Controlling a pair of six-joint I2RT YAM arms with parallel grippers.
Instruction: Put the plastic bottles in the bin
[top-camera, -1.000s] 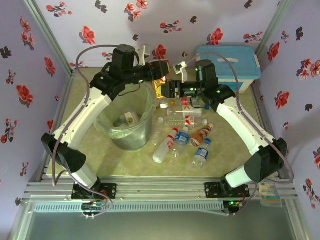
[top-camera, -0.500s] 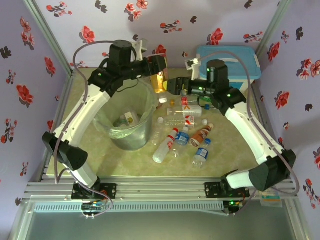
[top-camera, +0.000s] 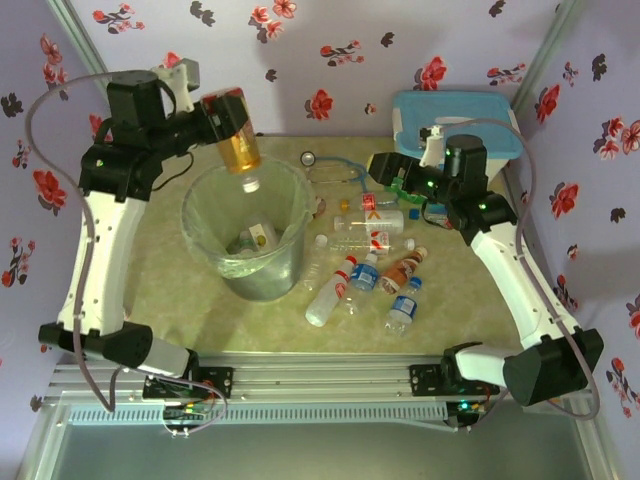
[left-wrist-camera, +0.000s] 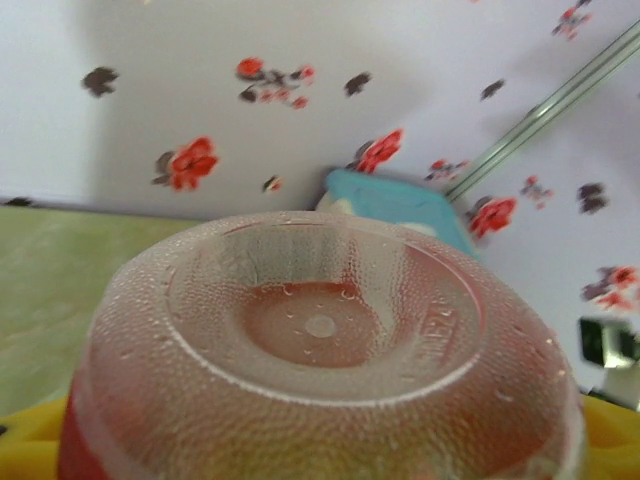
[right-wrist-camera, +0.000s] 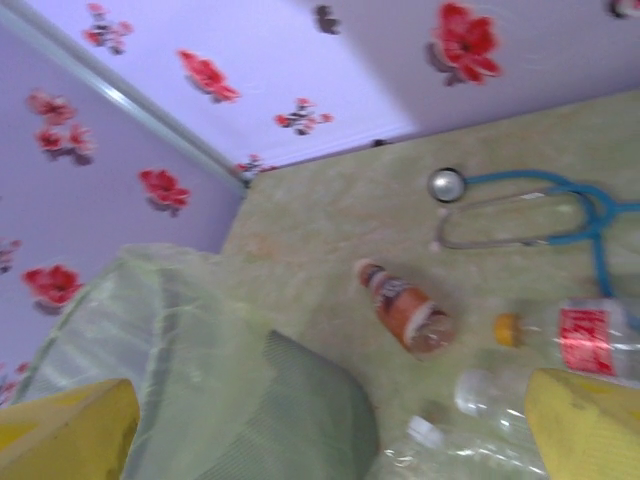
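Note:
The bin's opening (top-camera: 254, 212) is below my left gripper, so my gripper will next lower the hanging amber-brown bottle into that opening and let go of it there.
High at the back left, my left gripper (top-camera: 230, 118) is shut on an amber-brown bottle (top-camera: 240, 155). The bottle hangs neck down, its white cap just above the bin's (top-camera: 265, 272) open mouth. In the left wrist view its dimpled base (left-wrist-camera: 320, 330) is right against the lens, between my yellow fingers (left-wrist-camera: 25, 440). My right gripper (top-camera: 384, 166) stands open and empty above the back of the bottle pile. Through its jaws (right-wrist-camera: 325, 430) I see the bin's bagged wall (right-wrist-camera: 140, 340), an orange-brown bottle (right-wrist-camera: 405, 310) and a red-labelled clear bottle (right-wrist-camera: 590, 340). Several more bottles (top-camera: 365, 272) lie right of the bin.
A stethoscope (top-camera: 330, 165) lies on the mat behind the bottles, also seen from the right wrist as a stethoscope (right-wrist-camera: 520, 205). A white box with a light-blue lid (top-camera: 460, 125) stands at the back right, behind my right arm. Flowered walls close in three sides.
My right gripper opened, let go of the amber bottle and drew back to the right. My left arm lifted the bottle and swung it left over the bin.

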